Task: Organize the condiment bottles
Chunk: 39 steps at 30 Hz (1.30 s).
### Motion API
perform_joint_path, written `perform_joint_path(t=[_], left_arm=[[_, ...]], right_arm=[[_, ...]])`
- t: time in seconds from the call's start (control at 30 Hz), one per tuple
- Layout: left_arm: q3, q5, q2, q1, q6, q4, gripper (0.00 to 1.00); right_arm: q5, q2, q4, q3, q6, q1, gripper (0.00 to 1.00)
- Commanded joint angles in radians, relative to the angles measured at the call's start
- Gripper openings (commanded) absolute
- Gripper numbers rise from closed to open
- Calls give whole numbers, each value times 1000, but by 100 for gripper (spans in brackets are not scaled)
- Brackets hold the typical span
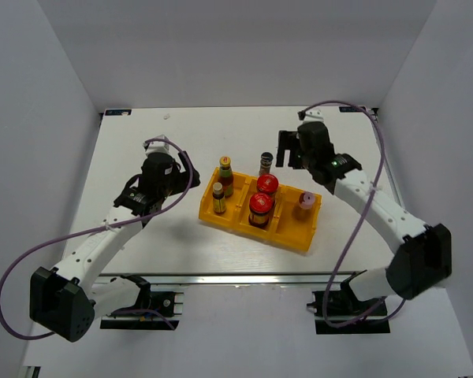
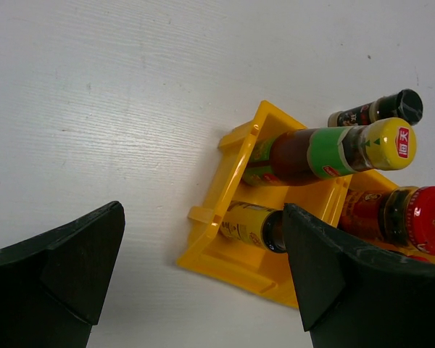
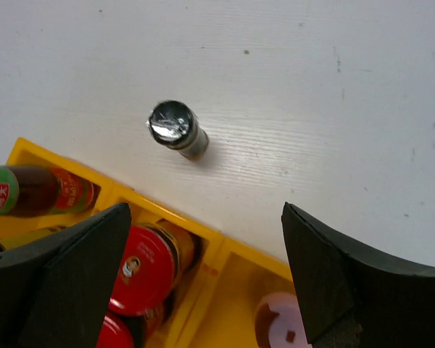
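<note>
The dark spice jar is outside the tray. My right gripper will go to the left in the top view next and come down around the jar's black cap.
The yellow tray holds a yellow-capped sauce bottle and a shorter bottle in its left compartment, two red-lidded jars in the middle one and the pink-lidded shaker in the right one. The dark spice jar stands upright on the table just behind the tray; it also shows in the right wrist view. My left gripper is open and empty, left of the tray. My right gripper is open and empty, above the table right of the spice jar.
The white table is walled by white panels at the back and both sides. Purple cables loop from both arms. The tray's left end lies between my left fingers in the left wrist view.
</note>
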Motion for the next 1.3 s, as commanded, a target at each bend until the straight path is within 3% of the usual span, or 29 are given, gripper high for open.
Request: perform_joint_path(t=[0.0, 0.23, 0.47, 0.7, 0.93, 1.2, 1.27], left_arm=[[-10, -25, -17, 8, 20, 4, 98], [-7, -47, 4, 31, 40, 15, 98], [9, 13, 72, 117, 46, 24, 98], [3, 55, 101, 178, 54, 43, 98], [4, 87, 128, 212, 50, 47, 98], [1, 93, 128, 226, 46, 49, 98], [3, 94, 128, 228, 46, 49, 98]], right_arm=[[-58, 117, 10, 106, -6, 6, 89], [-40, 421, -37, 357, -21, 17, 89], [6, 623, -112, 566, -23, 23, 89], [46, 661, -151, 557, 3, 32, 89], [32, 644, -163, 508, 16, 39, 78], [18, 622, -181, 482, 37, 42, 76], [20, 621, -185, 480, 39, 40, 68]])
